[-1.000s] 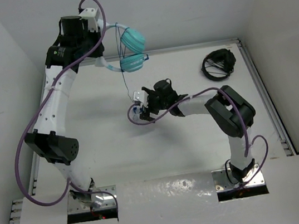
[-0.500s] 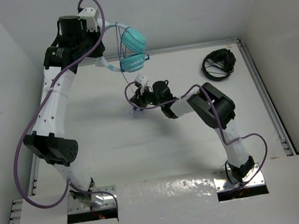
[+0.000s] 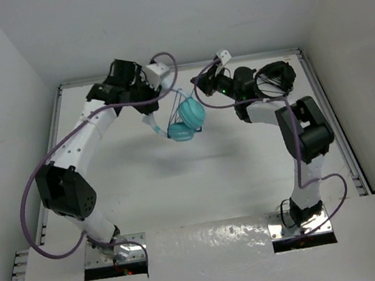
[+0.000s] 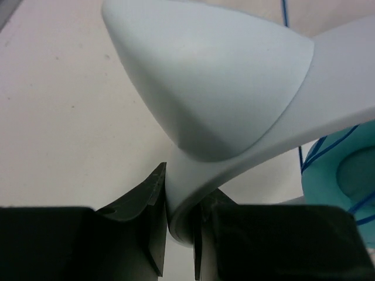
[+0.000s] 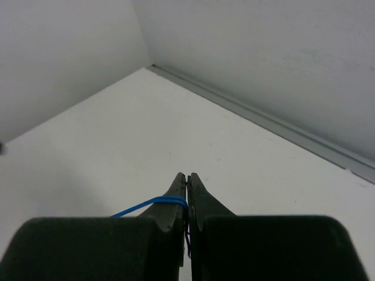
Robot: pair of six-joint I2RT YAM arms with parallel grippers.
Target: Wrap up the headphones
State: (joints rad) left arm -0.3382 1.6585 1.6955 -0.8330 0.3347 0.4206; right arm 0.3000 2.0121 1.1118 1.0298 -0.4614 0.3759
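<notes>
My left gripper still holds the headphones midair, so it should next bring the pale headband (image 4: 193, 175) down and slightly outward and free it only once my right gripper has hold of the headphones.
The teal headphones (image 3: 186, 119) hang above the table's back middle, their two ear cups pressed together. My left gripper (image 3: 160, 91) is shut on the pale headband (image 4: 193, 175), which is pinched between its fingers; a teal ear cup (image 4: 343, 175) and loops of blue cable (image 4: 310, 153) show at the right of the left wrist view. To the right of the headphones, my right gripper (image 3: 198, 82) is shut on the thin blue cable (image 5: 146, 204), which runs off to the left over one fingertip (image 5: 177, 187).
A black bundle of dark wire loops (image 3: 274, 79) lies at the back right, just behind the right arm. A raised rail (image 3: 328, 112) edges the table, and white walls close in on the left, back and right.
My right gripper has shut on the blue cable and carried it from the table's middle up to the back right. The left arm has swung the headphones down and rightwards.
</notes>
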